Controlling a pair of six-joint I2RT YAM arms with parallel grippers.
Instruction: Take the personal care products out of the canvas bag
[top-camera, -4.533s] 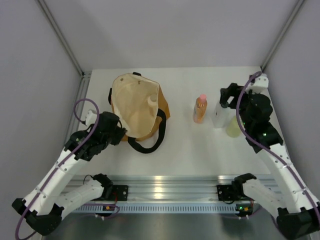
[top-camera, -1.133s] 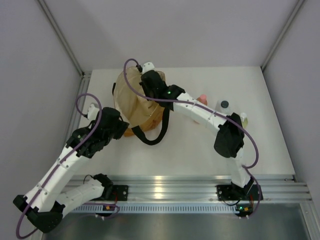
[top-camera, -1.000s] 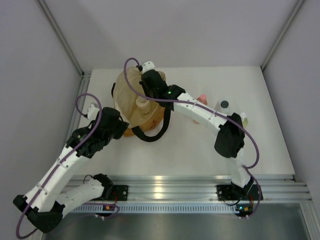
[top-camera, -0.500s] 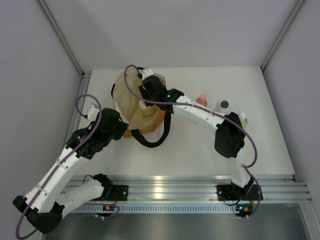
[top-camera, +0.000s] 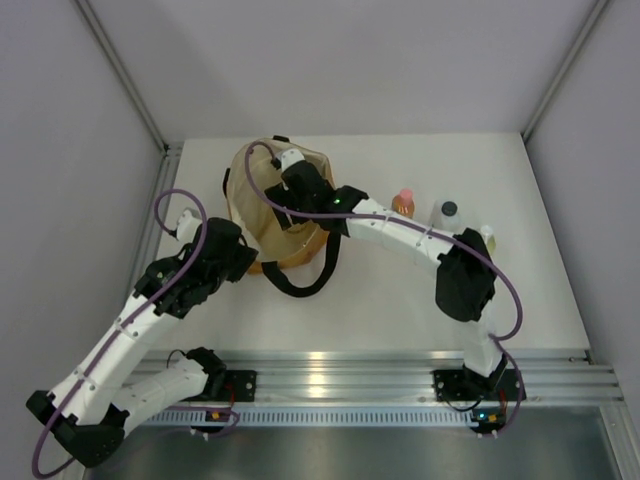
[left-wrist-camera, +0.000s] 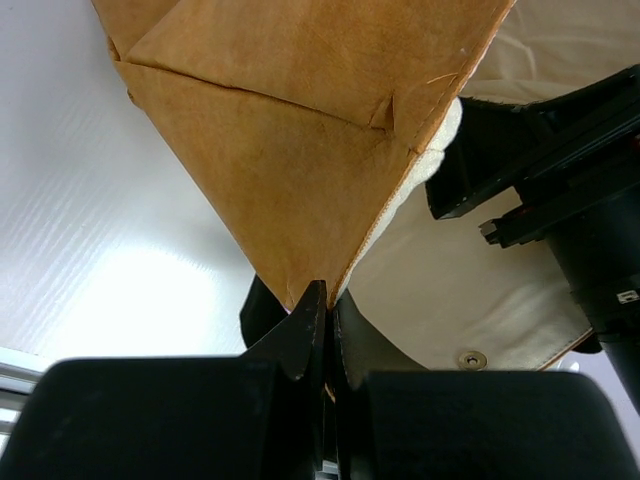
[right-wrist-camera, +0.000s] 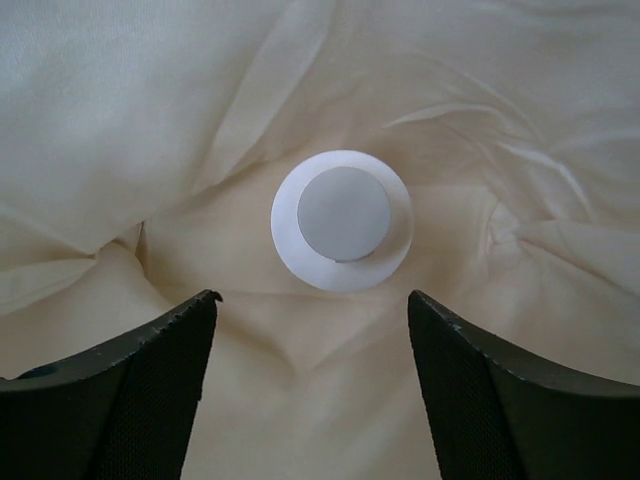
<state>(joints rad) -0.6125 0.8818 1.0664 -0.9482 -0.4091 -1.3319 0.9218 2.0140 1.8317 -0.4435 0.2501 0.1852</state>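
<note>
My right gripper should next move down and outward until its open fingers are on either side of the cream jar's grey cap (right-wrist-camera: 344, 213), because the cap is still ahead of the fingers.
The mustard-tan canvas bag (top-camera: 262, 205) lies open at the table's back left, cream lining showing. My left gripper (left-wrist-camera: 328, 300) is shut on the bag's near edge, pinching the fabric. My right arm reaches from the right down into the bag. In the right wrist view my right gripper (right-wrist-camera: 312, 300) is open, and the short cream jar (right-wrist-camera: 342, 220) stands on the lining just ahead of its fingertips, untouched. Three personal care products stand on the table to the right: an amber bottle with a pink cap (top-camera: 404, 203), a whitish bottle with a black cap (top-camera: 449, 214) and a yellow-green bottle (top-camera: 487, 238).
A black loop handle (top-camera: 305, 280) trails from the bag toward the front. Grey walls close in the table on the left, back and right. An aluminium rail (top-camera: 340, 375) with both arm bases runs along the near edge.
My right gripper has sunk further into the bag, a little to the left, and now covers the jar from above. The left gripper keeps its pinch on the bag.
</note>
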